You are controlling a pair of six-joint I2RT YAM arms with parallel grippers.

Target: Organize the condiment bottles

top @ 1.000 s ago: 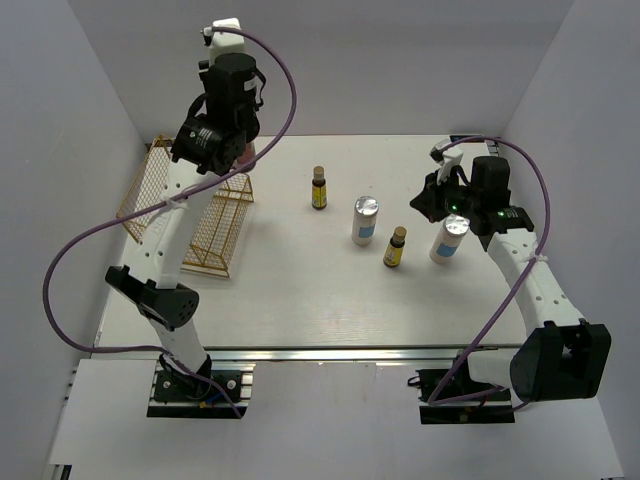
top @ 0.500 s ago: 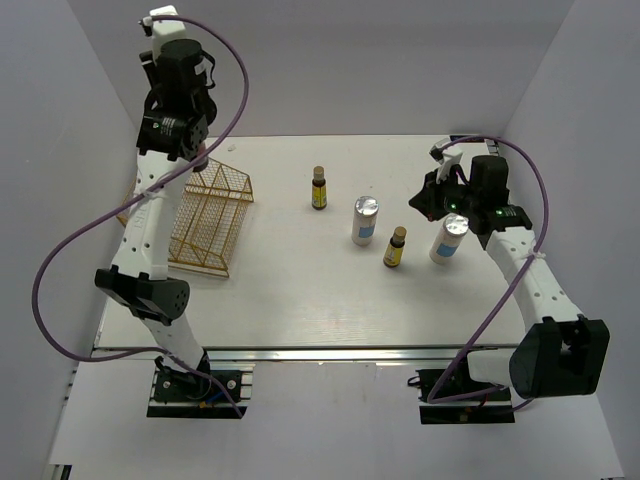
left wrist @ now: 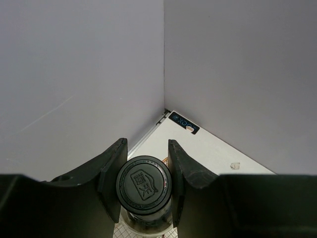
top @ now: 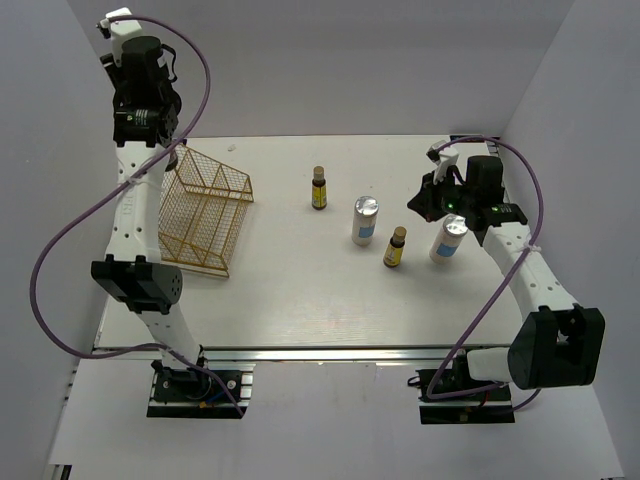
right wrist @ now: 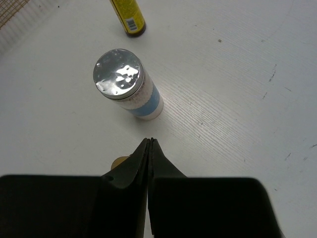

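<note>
The gold basket's empty wall-side mesh [top: 183, 212] is below. My left gripper should next lower the dark bottle until it stands there, then open to let go of the bottle's cap.
My left gripper [left wrist: 145, 148] is shut on the larger dark bottle, its black cap [left wrist: 143, 184] between the fingers, held high near the far left corner. In the top view the gripper [top: 130, 83] is over the gold basket's far left corner and the bottle is hidden. Two amber bottles [top: 319, 188] [top: 396, 247] and two white bottles [top: 365, 220] [top: 449, 238] stand on the table. My right gripper [top: 424, 200] is shut and empty, between the two white bottles. In the right wrist view its tip [right wrist: 149, 141] sits just short of a white bottle [right wrist: 126, 82], with an amber bottle [right wrist: 128, 17] beyond.
The gold wire basket [top: 205, 215] lies at the table's left; its mesh shows under the held bottle [left wrist: 119, 230]. Walls close in on the left, back and right. A gold bottle cap [right wrist: 119, 162] peeks beside my right fingers.
My left arm has swung left with the dark bottle, from over the basket's far end to the far left corner. The right arm has barely moved.
</note>
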